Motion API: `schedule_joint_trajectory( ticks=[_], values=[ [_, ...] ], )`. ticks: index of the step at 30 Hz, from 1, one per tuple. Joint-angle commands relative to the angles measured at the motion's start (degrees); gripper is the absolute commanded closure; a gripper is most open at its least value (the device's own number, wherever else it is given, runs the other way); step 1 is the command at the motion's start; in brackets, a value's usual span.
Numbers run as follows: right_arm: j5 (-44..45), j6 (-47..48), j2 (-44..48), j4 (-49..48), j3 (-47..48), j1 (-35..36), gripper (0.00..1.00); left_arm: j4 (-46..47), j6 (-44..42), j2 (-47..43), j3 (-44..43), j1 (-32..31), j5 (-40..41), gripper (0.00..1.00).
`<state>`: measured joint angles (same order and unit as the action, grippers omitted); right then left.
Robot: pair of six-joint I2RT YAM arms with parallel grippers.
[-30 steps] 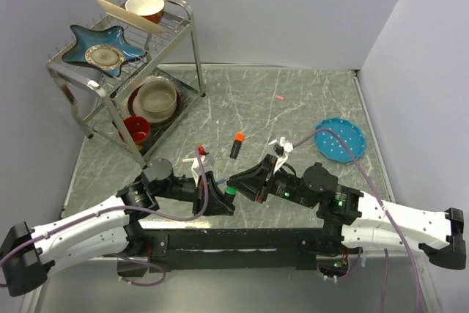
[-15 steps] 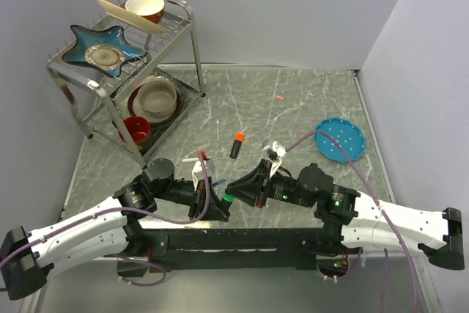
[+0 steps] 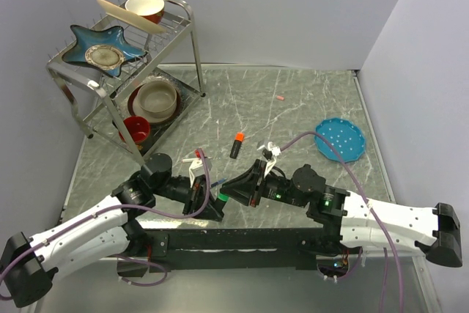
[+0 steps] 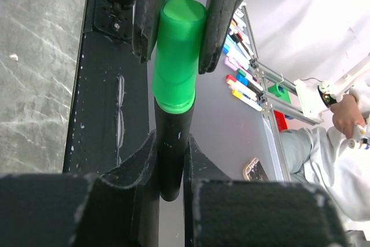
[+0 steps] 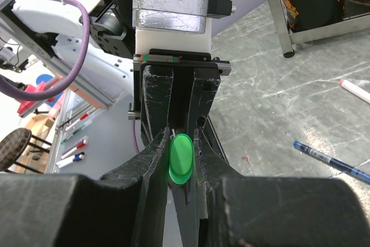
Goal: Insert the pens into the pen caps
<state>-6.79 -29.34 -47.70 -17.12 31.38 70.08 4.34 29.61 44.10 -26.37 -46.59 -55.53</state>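
I should next move my left gripper outward and down to the tabletop (image 3: 225, 144) next to the orange-capped marker and let go, because the green cap (image 3: 222, 199) is in place.
My left gripper (image 4: 170, 143) is shut on a stubby black highlighter marker (image 4: 170, 160), which points away from the wrist. The green pen cap (image 4: 176, 56) sits over the marker's far end, and my right gripper (image 5: 180, 143) is shut on it (image 5: 180, 158). In the top view the two grippers meet nose to nose near the front edge, with the green cap (image 3: 222, 199) between them. A second black marker wearing an orange cap (image 3: 237, 145) lies farther back. A thin blue ballpoint (image 5: 332, 162) and a white-pink pen (image 5: 354, 89) lie on the table. A small pink cap (image 3: 279, 97) lies far back.
A metal dish rack (image 3: 187, 42) with bowls, a mug and a blue star plate stands at the back left. A round blue plate (image 3: 340, 139) lies at the right. Grey walls close the table at the back and right.
The right arm has carried the green cap leftward and the left gripper has moved leftward too. The cap has stayed on the marker.
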Motion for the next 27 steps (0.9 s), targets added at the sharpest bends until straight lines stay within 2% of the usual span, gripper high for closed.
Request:
schedule_joint_trajectory(
  ticks=[1, 4, 10, 12, 16, 17, 22, 24, 27],
  values=[
    [-23.1, -2.9, -6.6, 16.5, -5.4, 7.5, 1.00, 15.7, 1.9, -0.6, -6.8, 5.7, 15.1, 0.99],
    [-23.7, -3.0, -7.4, 18.7, -4.9, 8.0, 1.00, 11.1, -0.6, -0.7, -8.2, 6.2, 17.1, 0.99],
    [-21.4, -6.7, -10.8, 20.6, -3.2, 11.4, 1.00, 9.8, -1.7, -0.2, -8.6, 6.9, 18.3, 0.99],
    [-22.1, -10.2, -11.3, 16.3, -4.5, 12.5, 1.00, 9.3, -1.6, -0.2, -8.6, 7.2, 19.2, 0.99],
    [-22.0, -12.0, -14.1, 6.9, -5.5, 16.9, 1.00, 12.4, 0.9, 0.0, -7.9, 8.8, 17.3, 0.99],
    [-21.8, -12.4, -14.6, 3.9, -6.1, 17.2, 1.00, 16.2, 1.9, -0.1, -7.4, 9.1, 14.9, 0.99],
    [-19.8, -12.8, -15.6, -3.8, -6.6, 19.5, 1.00, 23.5, 7.9, -0.5, -4.0, 9.2, 13.4, 0.99],
    [-18.2, -11.6, -15.4, -5.1, -6.1, 20.9, 1.00, 28.0, 10.5, -0.7, -2.0, 9.4, 12.5, 0.99],
    [-20.8, -10.6, -15.9, -3.2, -5.7, 21.1, 1.00, 25.6, 10.0, -1.5, -2.0, 9.9, 12.5, 0.99]
  ],
)
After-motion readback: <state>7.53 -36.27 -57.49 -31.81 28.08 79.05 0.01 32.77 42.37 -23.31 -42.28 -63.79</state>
